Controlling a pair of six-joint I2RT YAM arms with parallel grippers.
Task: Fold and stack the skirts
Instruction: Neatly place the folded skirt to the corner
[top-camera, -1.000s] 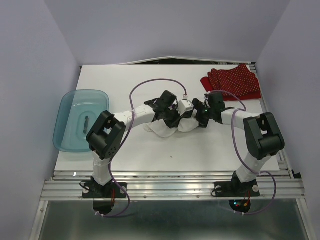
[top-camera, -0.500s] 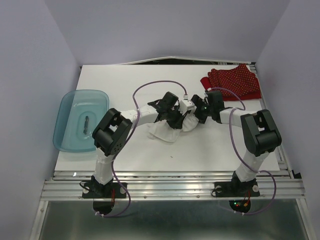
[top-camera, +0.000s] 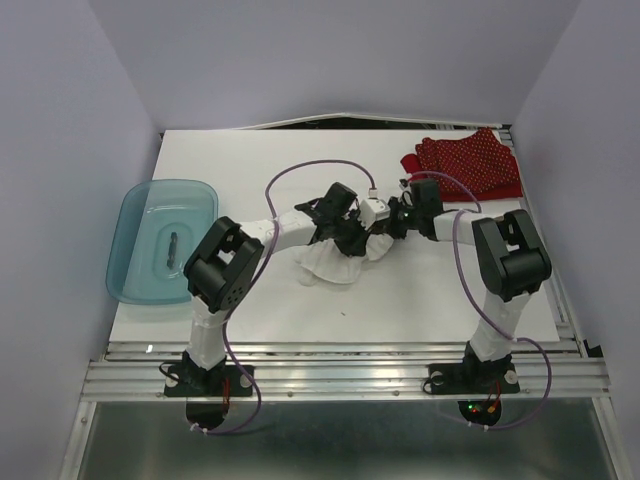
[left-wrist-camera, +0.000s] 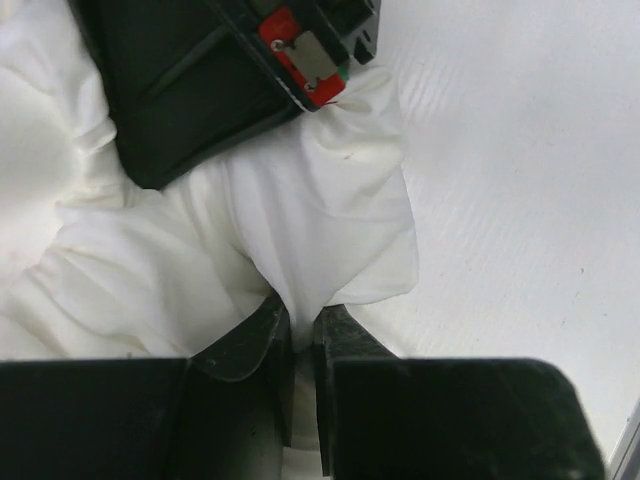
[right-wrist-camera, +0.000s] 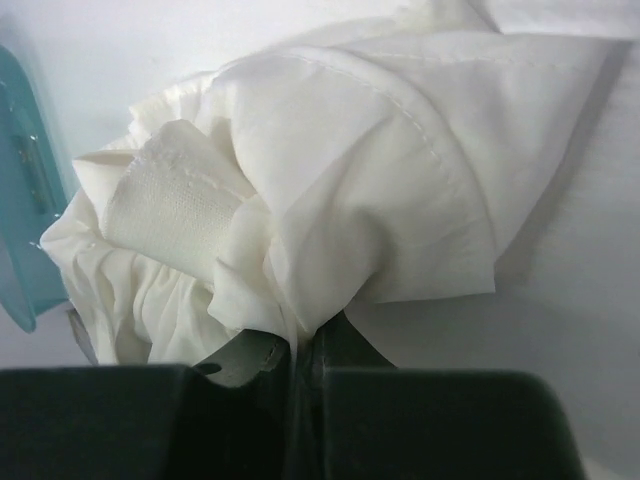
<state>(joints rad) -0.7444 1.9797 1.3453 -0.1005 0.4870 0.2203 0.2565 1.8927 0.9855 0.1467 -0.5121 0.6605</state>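
I will next lift the white skirt (top-camera: 335, 260) up and outward with my right gripper, then lower and release it over the red polka-dot skirt (top-camera: 465, 165), already folded there.
The white skirt (top-camera: 335, 260) lies bunched in the middle of the table between my two grippers. My left gripper (top-camera: 352, 238) is shut on a fold of the white skirt (left-wrist-camera: 300, 230), the cloth pinched between its fingertips (left-wrist-camera: 262, 335). Just to its right, my right gripper (top-camera: 389, 227) is shut on another edge of the white skirt (right-wrist-camera: 350, 170); the cloth runs down between its jaws. In the left wrist view the right gripper's black body (left-wrist-camera: 190, 90) rests on the cloth. The red polka-dot skirt (top-camera: 465, 165) lies folded at the back right corner, untouched.
A translucent teal tub (top-camera: 160, 240) stands at the table's left edge, and its rim (right-wrist-camera: 20, 230) shows in the right wrist view. Purple cables loop over both arms. Grey walls close in the table on three sides.
My right gripper has shut on the white skirt. My right gripper has shifted slightly left, toward my left gripper, and the cloth has bunched tighter between them.
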